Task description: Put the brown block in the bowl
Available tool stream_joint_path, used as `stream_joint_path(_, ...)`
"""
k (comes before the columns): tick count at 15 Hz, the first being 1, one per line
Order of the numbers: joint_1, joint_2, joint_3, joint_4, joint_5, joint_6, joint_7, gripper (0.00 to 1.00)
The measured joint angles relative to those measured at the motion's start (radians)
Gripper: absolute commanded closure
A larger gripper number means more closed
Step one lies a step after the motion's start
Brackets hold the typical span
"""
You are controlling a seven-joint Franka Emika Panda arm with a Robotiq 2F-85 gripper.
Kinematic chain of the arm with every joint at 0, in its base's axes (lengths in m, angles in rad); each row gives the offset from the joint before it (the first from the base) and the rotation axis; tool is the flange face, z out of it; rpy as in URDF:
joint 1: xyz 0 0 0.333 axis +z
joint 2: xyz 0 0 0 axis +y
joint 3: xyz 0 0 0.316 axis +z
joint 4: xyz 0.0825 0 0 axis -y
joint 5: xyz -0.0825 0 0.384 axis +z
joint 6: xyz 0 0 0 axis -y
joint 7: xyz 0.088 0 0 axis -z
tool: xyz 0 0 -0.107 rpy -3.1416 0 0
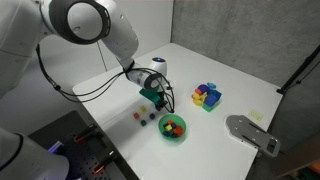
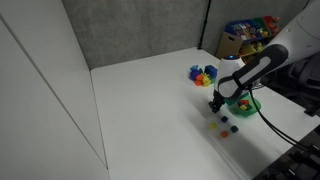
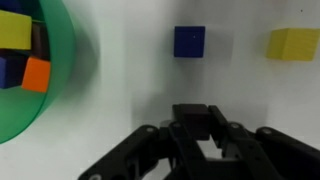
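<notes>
My gripper will next lift the brown block and carry it to the left in the wrist view, over the cubes in the green bowl (image 1: pixel 173 137).
My gripper (image 3: pixel 196 112) is shut on a tiny dark cube, the brown block (image 3: pixel 192 126), held between the fingertips above the white table. The green bowl (image 3: pixel 72 70) lies at the left edge of the wrist view and holds several small cubes: yellow, orange and blue. In both exterior views the gripper (image 1: pixel 155 98) (image 2: pixel 216 103) hangs beside the bowl (image 1: pixel 173 137) (image 2: pixel 250 106), not over it. The block itself is too small to make out there.
A blue cube (image 3: pixel 189 40) and a yellow cube (image 3: pixel 293 43) lie on the table ahead of the gripper. Small loose cubes (image 1: pixel 145 117) (image 2: pixel 222 127) lie near the bowl. A blue, yellow and red block cluster (image 1: pixel 207 96) (image 2: pixel 202 74) stands further off.
</notes>
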Motion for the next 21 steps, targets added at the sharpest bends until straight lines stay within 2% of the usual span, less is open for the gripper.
stream_joint_path(7, 0.030, -0.124, -0.069, 0.004, -0.043, -0.156, 0.081, 0.90)
stream_joint_path(14, 0.012, -0.219, -0.149, -0.043, -0.129, -0.242, 0.134, 0.90)
stream_joint_path(15, 0.004, -0.232, -0.159, -0.058, -0.140, -0.246, 0.135, 0.78)
stream_joint_path(16, -0.004, -0.243, -0.168, -0.071, -0.152, -0.249, 0.135, 0.45)
stream_joint_path(17, -0.013, -0.254, -0.176, -0.084, -0.160, -0.254, 0.135, 0.45)
stream_joint_path(18, -0.023, -0.265, -0.183, -0.097, -0.170, -0.261, 0.135, 0.39)
stream_joint_path(21, -0.054, -0.298, -0.185, -0.127, -0.176, -0.289, 0.133, 0.14)
